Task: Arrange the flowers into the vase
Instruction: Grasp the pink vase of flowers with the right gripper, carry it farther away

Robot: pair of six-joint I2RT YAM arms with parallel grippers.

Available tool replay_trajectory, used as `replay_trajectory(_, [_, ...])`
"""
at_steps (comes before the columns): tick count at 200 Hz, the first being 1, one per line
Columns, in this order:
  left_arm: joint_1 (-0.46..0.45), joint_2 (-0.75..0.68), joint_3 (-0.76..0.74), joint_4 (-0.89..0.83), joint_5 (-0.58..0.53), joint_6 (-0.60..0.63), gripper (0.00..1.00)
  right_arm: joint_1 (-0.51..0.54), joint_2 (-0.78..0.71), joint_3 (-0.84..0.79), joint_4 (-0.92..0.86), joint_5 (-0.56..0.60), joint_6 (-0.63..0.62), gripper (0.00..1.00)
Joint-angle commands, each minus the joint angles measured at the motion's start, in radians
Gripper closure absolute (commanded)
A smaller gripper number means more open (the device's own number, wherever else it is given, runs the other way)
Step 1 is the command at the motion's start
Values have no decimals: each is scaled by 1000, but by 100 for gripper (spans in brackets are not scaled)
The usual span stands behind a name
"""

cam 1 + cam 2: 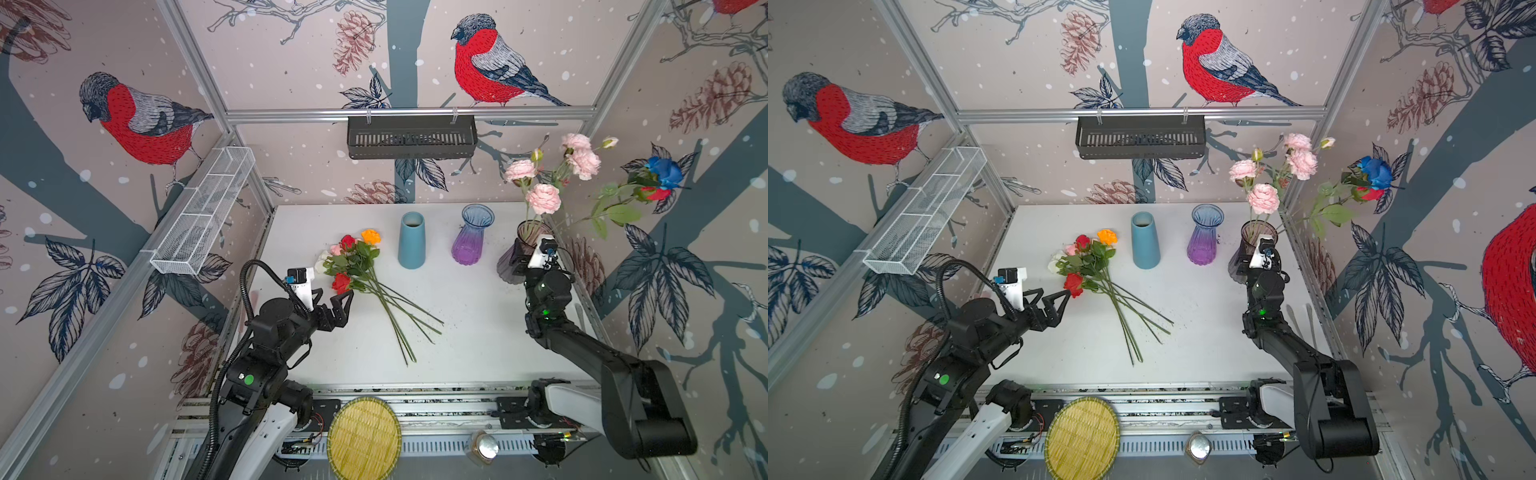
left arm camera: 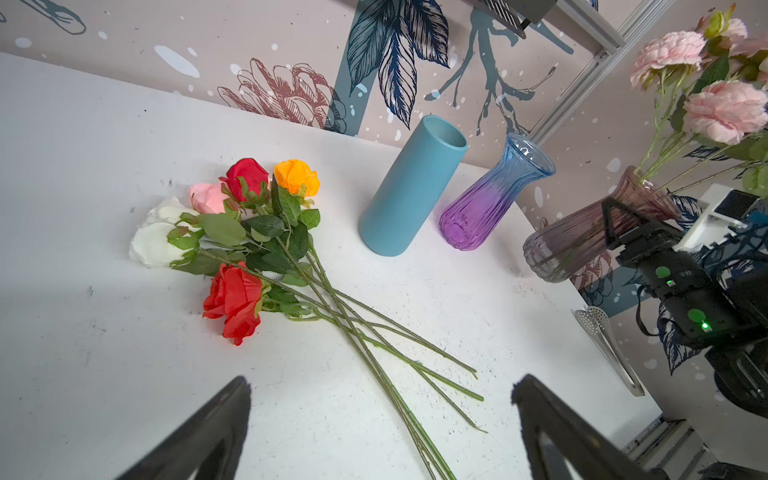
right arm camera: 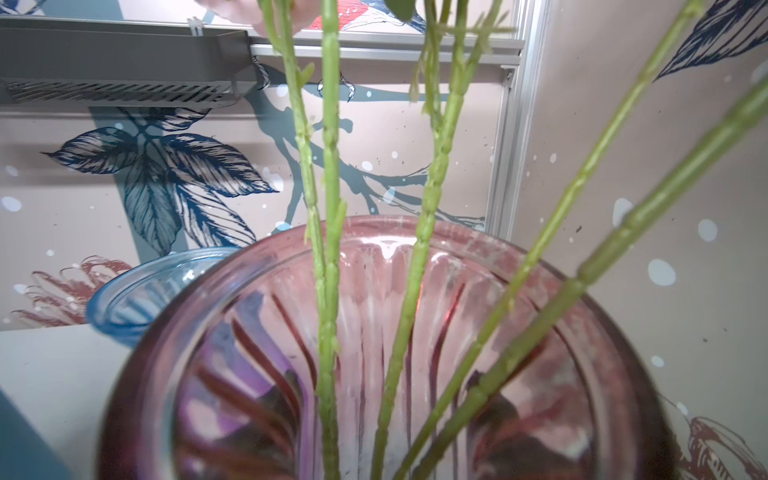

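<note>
The tabletop's far corner is bare, so next my right gripper will take the pink vase (image 1: 534, 230) outward and down and release it there.
A bunch of flowers (image 1: 357, 259) (image 2: 249, 232) lies on the white table: red, orange, pink and white roses, with stems fanning toward the front. My left gripper (image 1: 336, 293) (image 2: 382, 382) hovers open just left of the lower red rose, holding nothing. At the right edge a smoky pink glass vase (image 1: 534, 230) (image 3: 415, 266) holds pink peonies (image 1: 543, 198), a blue rose (image 1: 667, 170) and a red one. My right gripper (image 1: 519, 253) is shut on this vase. Its dark fingers (image 3: 503, 411) show through the glass on both sides.
A blue ceramic vase (image 1: 411, 241) and a blue-to-purple glass vase (image 1: 471, 241) stand at the back centre. A black basket (image 1: 411, 137) hangs on the back rail, a white wire basket (image 1: 203, 212) on the left. A woven tray (image 1: 365, 440) rests on the front rail.
</note>
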State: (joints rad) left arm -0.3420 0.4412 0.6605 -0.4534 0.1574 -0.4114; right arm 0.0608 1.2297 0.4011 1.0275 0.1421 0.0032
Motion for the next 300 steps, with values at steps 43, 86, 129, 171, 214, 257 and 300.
replay_trajectory(43, [1, 1, 4, 8, 7, 13, 1, -94, 315, 264, 225, -51, -79, 56])
replay_trajectory(86, [1, 12, 2, 10, 14, 13, 1, -121, 481, 389, 276, -68, -90, 56])
replay_trajectory(129, [0, 14, 1, 12, 1, 13, 1, -141, 618, 507, 276, -101, -71, 56])
replay_trajectory(171, [4, 22, 1, 9, -7, 12, 1, -150, 697, 591, 250, -126, -41, 56])
replay_trajectory(214, [16, 37, 2, 10, -4, 13, 1, -147, 748, 616, 253, -114, -13, 56])
replay_trajectory(257, [30, 40, 2, 11, 1, 15, 1, -160, 763, 598, 269, -118, -14, 49])
replay_trajectory(300, [36, 42, 0, 15, 8, 17, 1, -166, 756, 583, 265, -118, -8, 27])
